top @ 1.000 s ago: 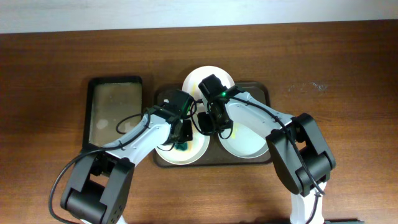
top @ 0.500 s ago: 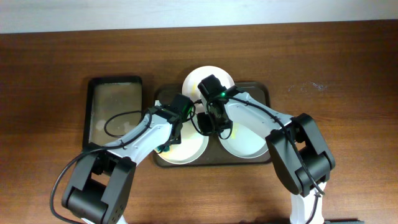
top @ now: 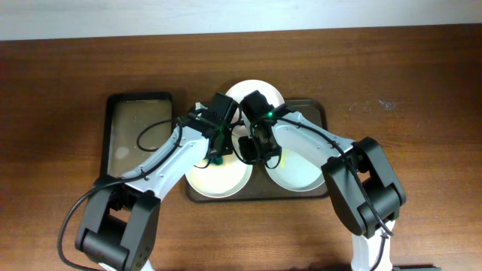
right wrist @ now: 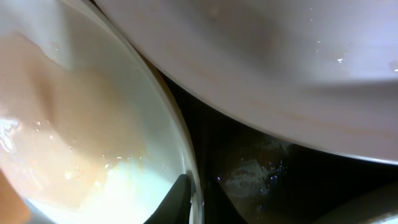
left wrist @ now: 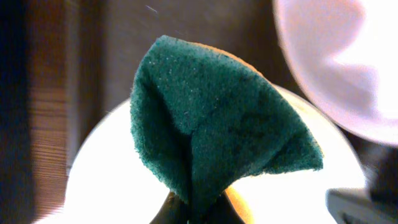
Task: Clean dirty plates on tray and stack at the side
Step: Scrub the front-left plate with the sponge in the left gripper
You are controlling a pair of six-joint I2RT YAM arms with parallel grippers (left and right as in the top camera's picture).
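Observation:
My right gripper lifts the plate past the brown tray (top: 316,113) next, lowers and releases it, since bare tabletop lies to the gripper's right in the overhead view.
Three white plates lie on the dark brown tray (top: 316,113): one at the back (top: 260,89), one front left (top: 218,179), one front right (top: 301,172). My left gripper (top: 217,154) is shut on a folded green sponge (left wrist: 217,124) that hangs over the front-left plate (left wrist: 106,186). My right gripper (top: 252,148) sits between the two front plates. In the right wrist view its jaws are shut on the rim of a plate (right wrist: 93,130) with a yellowish smear. One dark fingertip (right wrist: 177,199) lies inside that rim. Another plate (right wrist: 280,74) fills the top of that view.
A smaller black tray (top: 108,135) stands left of the brown tray on the wooden table (top: 422,90). The two arms come close together over the middle of the brown tray. Wet tray floor (right wrist: 261,174) shows between the plates.
My left gripper has carried the sponge from the front of the front-left plate toward its back edge. The right gripper and its plate have not moved.

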